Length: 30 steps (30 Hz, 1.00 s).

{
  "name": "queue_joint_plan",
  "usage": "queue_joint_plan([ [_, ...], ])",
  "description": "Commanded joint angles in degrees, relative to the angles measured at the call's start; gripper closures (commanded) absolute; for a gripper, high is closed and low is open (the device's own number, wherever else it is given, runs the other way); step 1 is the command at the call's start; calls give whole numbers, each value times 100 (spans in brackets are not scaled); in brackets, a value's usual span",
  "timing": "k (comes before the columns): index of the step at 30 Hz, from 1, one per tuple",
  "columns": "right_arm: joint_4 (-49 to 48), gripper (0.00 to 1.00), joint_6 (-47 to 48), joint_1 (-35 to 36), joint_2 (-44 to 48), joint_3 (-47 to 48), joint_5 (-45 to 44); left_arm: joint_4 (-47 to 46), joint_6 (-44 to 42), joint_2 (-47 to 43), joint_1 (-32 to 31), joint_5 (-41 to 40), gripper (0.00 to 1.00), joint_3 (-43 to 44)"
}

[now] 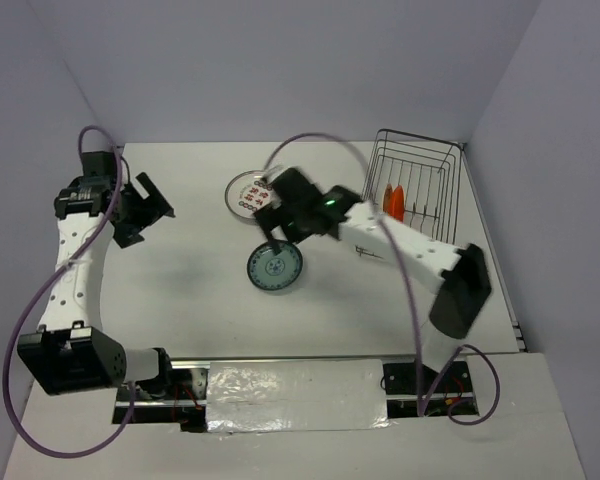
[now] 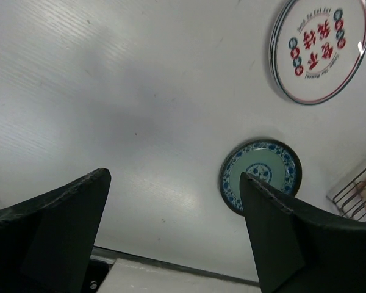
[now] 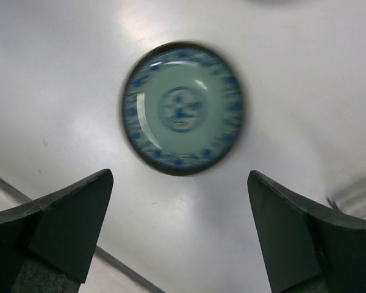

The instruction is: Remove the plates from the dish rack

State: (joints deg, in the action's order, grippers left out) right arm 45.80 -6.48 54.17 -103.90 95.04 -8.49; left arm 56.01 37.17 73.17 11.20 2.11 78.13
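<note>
My right gripper swings toward the right in the top view, onto the orange plate's upper rim next, since that plate still stands upright in the rack.
A teal-blue patterned plate lies flat on the table; it also shows in the right wrist view and the left wrist view. A white plate with red marks lies flat behind it and shows in the left wrist view. The black wire dish rack stands at the back right with an orange plate upright inside. My right gripper is open and empty above the table, just past the teal plate. My left gripper is open and empty at the far left.
The right arm stretches across the table in front of the rack. A corner of the rack shows at the right edge of the left wrist view. The table's near edge carries a taped strip.
</note>
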Motion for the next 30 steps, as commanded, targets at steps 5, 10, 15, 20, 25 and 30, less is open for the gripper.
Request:
queue_joint_plan([
  [5,209,18,-2357,-2954,2558,-1215,-627,-160,-351,602,-1795,-193,0,396],
  [10,219,44,-2165,-4089,2796,-1559,-592,-310,-184,839,-2508,-273,0,317],
  [15,-142,54,-1761,-4880,2402,-1577,329,-336,-289,1050,-2728,-149,0,229],
  [20,-291,53,-1602,-5039,1839,-1340,524,-327,-412,1086,-2773,-149,1,159],
  [25,-502,53,-1497,-5092,1346,-1182,831,-275,-509,1086,-2773,-185,0,115],
  [30,-616,54,-1479,-5092,1188,-1207,823,-266,-553,1103,-2773,-193,1,36],
])
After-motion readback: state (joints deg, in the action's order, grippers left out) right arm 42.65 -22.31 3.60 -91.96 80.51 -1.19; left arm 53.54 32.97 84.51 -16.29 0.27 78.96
